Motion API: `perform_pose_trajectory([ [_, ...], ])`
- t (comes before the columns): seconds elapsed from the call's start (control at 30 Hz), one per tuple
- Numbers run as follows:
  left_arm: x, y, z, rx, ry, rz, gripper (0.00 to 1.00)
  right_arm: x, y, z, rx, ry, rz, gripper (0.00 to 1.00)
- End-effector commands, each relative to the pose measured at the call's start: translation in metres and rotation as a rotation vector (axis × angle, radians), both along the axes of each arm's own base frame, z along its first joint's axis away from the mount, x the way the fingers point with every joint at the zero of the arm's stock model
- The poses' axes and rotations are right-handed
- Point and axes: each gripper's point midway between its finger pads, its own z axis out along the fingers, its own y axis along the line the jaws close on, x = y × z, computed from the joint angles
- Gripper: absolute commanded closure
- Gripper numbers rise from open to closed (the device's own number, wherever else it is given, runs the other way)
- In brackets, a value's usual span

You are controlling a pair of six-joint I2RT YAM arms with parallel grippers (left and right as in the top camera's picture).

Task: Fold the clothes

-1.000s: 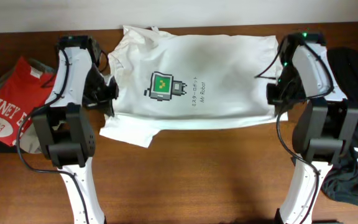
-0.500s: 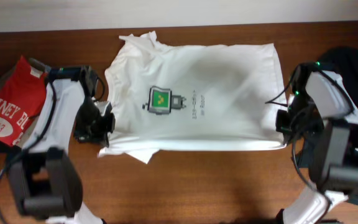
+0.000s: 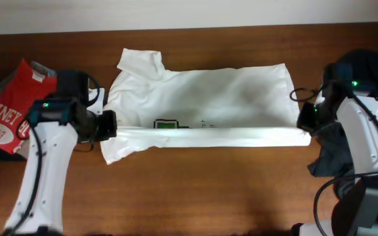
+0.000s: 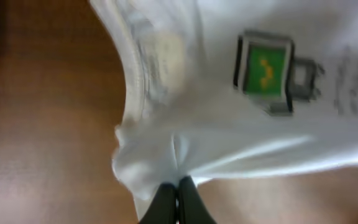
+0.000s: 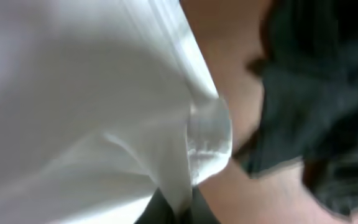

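Note:
My left gripper moves outward and down onto the shirt's flat cloth next and releases the raised edge, since the green-and-black print [image 3: 167, 124] still lies uncovered behind it.
The white T-shirt [image 3: 202, 98] lies across the middle of the brown table, its near edge lifted and stretched taut between my two grippers. Its green-and-black square print [image 3: 167, 124] peeks out just behind that raised edge and shows plainly in the left wrist view [image 4: 266, 65]. My left gripper [image 3: 108, 124] is shut on the shirt's left near edge; in the left wrist view the jaws [image 4: 179, 186] pinch bunched white cloth [image 4: 166, 143]. My right gripper [image 3: 305, 123] is shut on the right near corner; the right wrist view shows its jaws [image 5: 180, 202] clamped on white fabric [image 5: 92, 93].
A red T-shirt with white lettering [image 3: 12, 111] lies at the left edge of the table. A dark garment [image 3: 366, 72] is heaped at the right, seen close beside the right jaws [image 5: 316, 93]. Bare wood [image 3: 202, 190] fills the front of the table.
Both grippers have pulled the shirt's near edge up and back, so the lower part is raised and the print is half hidden. Both arms have swung outward and lower in the view.

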Motion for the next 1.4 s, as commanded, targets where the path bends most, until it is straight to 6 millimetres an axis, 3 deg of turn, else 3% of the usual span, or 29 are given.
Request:
perform_pose_trajectory([
  [0.0,0.031,0.016,-0.036,0.072,0.009,0.066,1.0,0.027,-0.004,0.008,-0.049,-0.117,0.003,0.95],
  [0.07,0.057,0.02,-0.06,0.085,-0.009,0.091,1.0,0.05,-0.008,0.01,-0.062,-0.199,0.003,0.88],
  [0.2,0.078,0.021,-0.09,0.079,-0.005,0.115,1.0,0.071,-0.009,-0.007,-0.053,-0.224,0.009,0.87],
  [0.23,0.087,0.021,-0.095,0.078,-0.027,0.116,1.0,0.078,-0.01,-0.016,-0.053,-0.226,0.009,0.82],
  [0.27,0.095,0.021,-0.096,0.077,-0.053,0.117,0.95,0.083,-0.011,-0.023,-0.052,-0.223,0.009,0.64],
  [0.3,0.1,0.021,-0.095,0.076,-0.074,0.117,0.77,0.085,-0.012,-0.029,-0.053,-0.216,0.008,0.41],
  [0.33,0.105,0.021,-0.093,0.076,-0.096,0.118,0.48,0.085,-0.012,-0.037,-0.05,-0.2,0.008,0.27],
  [0.37,0.106,0.021,-0.091,0.075,-0.101,0.118,0.29,0.083,-0.013,-0.044,-0.053,-0.175,0.006,0.2],
  [0.5,0.082,0.006,-0.096,-0.002,0.001,0.09,0.27,0.062,-0.01,-0.052,-0.036,-0.083,0.007,0.22],
  [0.6,0.074,-0.027,-0.093,-0.114,0.016,-0.051,0.27,0.046,-0.007,-0.07,-0.025,-0.019,0.008,0.32],
  [0.77,0.063,-0.07,-0.097,-0.044,0.016,-0.276,0.29,0.021,-0.003,-0.107,-0.017,0.037,0.008,0.44],
  [0.9,0.054,-0.064,-0.11,0.052,0.048,-0.252,0.29,0.002,-0.006,-0.119,-0.042,0.089,0.006,0.45],
  [1.0,0.045,-0.054,-0.126,0.065,0.079,-0.205,0.3,-0.009,-0.009,-0.12,-0.069,0.133,0.005,0.55],
  [1.2,-0.009,-0.031,-0.183,0.062,0.199,-0.059,0.33,-0.048,-0.006,-0.117,-0.058,0.293,0.009,0.6],
  [1.37,-0.054,-0.024,-0.188,0.072,0.368,-0.044,0.33,-0.075,-0.004,-0.111,-0.057,0.403,-0.03,0.6],
])
